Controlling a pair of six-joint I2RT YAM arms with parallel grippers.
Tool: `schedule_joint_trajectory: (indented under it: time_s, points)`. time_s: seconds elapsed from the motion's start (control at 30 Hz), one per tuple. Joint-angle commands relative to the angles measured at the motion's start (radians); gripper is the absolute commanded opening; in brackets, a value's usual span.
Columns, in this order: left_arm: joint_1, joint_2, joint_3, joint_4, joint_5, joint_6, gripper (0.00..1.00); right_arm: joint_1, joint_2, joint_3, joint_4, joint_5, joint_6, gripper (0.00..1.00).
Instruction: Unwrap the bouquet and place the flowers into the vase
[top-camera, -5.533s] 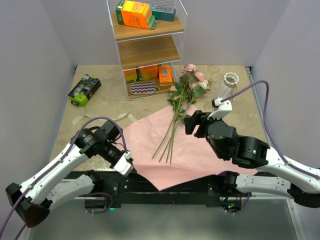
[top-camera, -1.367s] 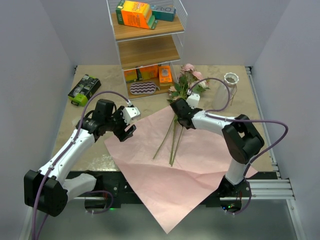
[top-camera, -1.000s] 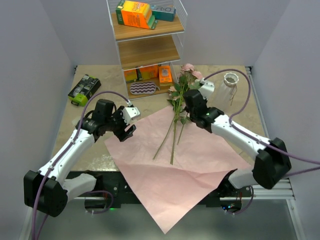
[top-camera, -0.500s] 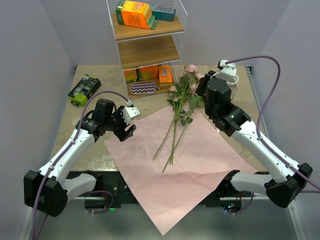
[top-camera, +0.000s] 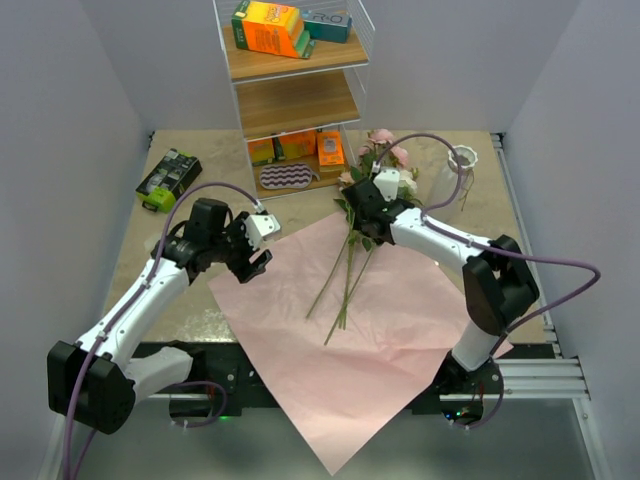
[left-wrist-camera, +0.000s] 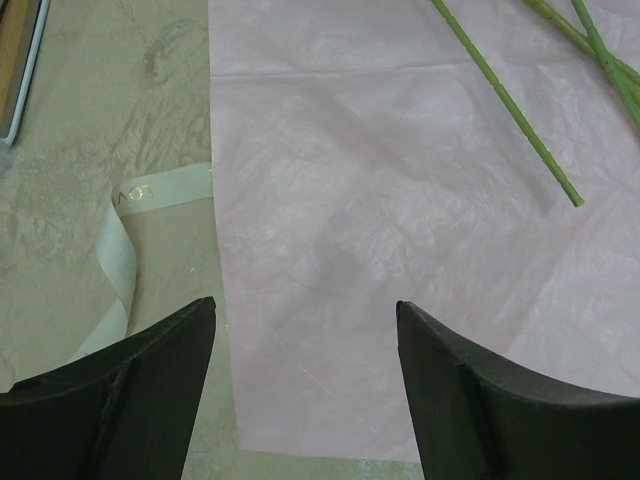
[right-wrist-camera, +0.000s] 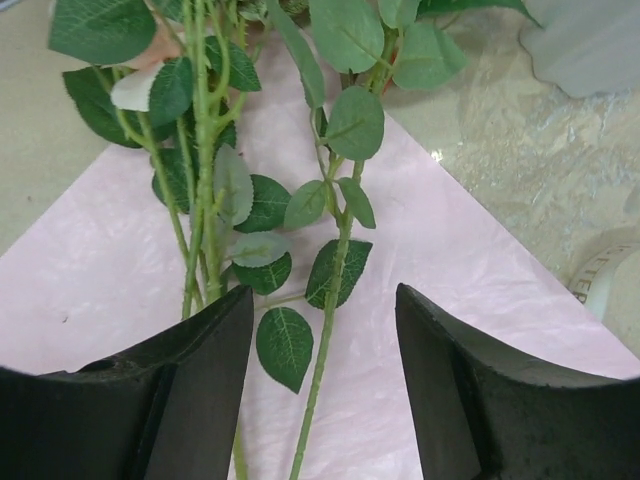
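Observation:
The leafy part of the separate green stem is just below my right gripper, between its open fingers. I need to lower my right gripper onto the stem's leafy part next.
The bouquet is unwrapped: its pink sheet (top-camera: 380, 320) lies flat on the table. The flowers (top-camera: 352, 250) lie across the sheet's far corner, pink blooms (top-camera: 385, 150) toward the shelf and stem ends toward me. The white vase (top-camera: 458, 172) stands to the right of the blooms. My right gripper (top-camera: 362, 213) hovers low over the leafy stems, open, with one green stem (right-wrist-camera: 333, 290) between its fingers (right-wrist-camera: 215, 360) and nothing gripped. My left gripper (top-camera: 255, 252) is open over the sheet's left edge (left-wrist-camera: 300, 200), holding nothing, with bare stems (left-wrist-camera: 510, 110) ahead of it.
A wire shelf unit (top-camera: 290, 90) with orange boxes stands at the back centre, close to the blooms. A green-and-black box (top-camera: 168, 180) lies back left. Cream ribbon (left-wrist-camera: 120, 250) lies on the tabletop left of the sheet. Grey walls close in both sides.
Half a second ago my right gripper was raised near the vase and shut; it has come back down over the flowers and opened. One stem has swung slightly. The left arm is still.

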Motion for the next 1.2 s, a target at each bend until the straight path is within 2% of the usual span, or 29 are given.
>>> schedule_joint_trajectory:
  time_s: [0.0,0.2,0.23,0.3,0.77,0.87,0.9,0.97,1.0,1.1,1.17]
  points:
    - [0.007,-0.032,0.01,0.012,-0.006,0.032,0.77,-0.037,0.008,0.003,0.014,-0.002,0.071,0.62]
    - [0.007,-0.046,-0.009,0.01,-0.009,0.038,0.77,-0.076,0.078,-0.014,0.08,-0.011,0.065,0.55]
    - [0.007,-0.044,-0.009,0.01,-0.008,0.038,0.77,-0.082,0.086,-0.015,0.089,-0.014,0.06,0.5]
    - [0.009,-0.043,-0.012,0.012,-0.009,0.04,0.77,-0.097,0.109,-0.014,0.1,-0.014,0.057,0.47]
    - [0.009,-0.049,0.004,-0.013,-0.003,0.04,0.77,-0.126,0.23,-0.007,0.22,-0.06,0.029,0.44]
    - [0.009,-0.053,0.001,-0.015,-0.005,0.043,0.77,-0.128,0.219,-0.03,0.243,-0.057,0.039,0.31]
    - [0.009,-0.05,-0.001,-0.013,-0.005,0.044,0.77,-0.128,0.21,-0.047,0.261,-0.055,0.039,0.23]
    - [0.009,-0.05,-0.003,-0.015,-0.003,0.046,0.77,-0.128,0.18,-0.058,0.27,-0.048,0.037,0.17]
    - [0.009,-0.052,-0.004,-0.013,-0.005,0.044,0.77,-0.128,0.166,-0.064,0.27,-0.037,0.036,0.1]
    - [0.009,-0.047,-0.004,-0.01,-0.001,0.043,0.77,-0.126,0.094,-0.076,0.275,-0.014,0.023,0.0]
    - [0.009,-0.046,-0.001,-0.007,0.002,0.04,0.77,-0.128,0.043,-0.083,0.279,0.001,0.013,0.0]
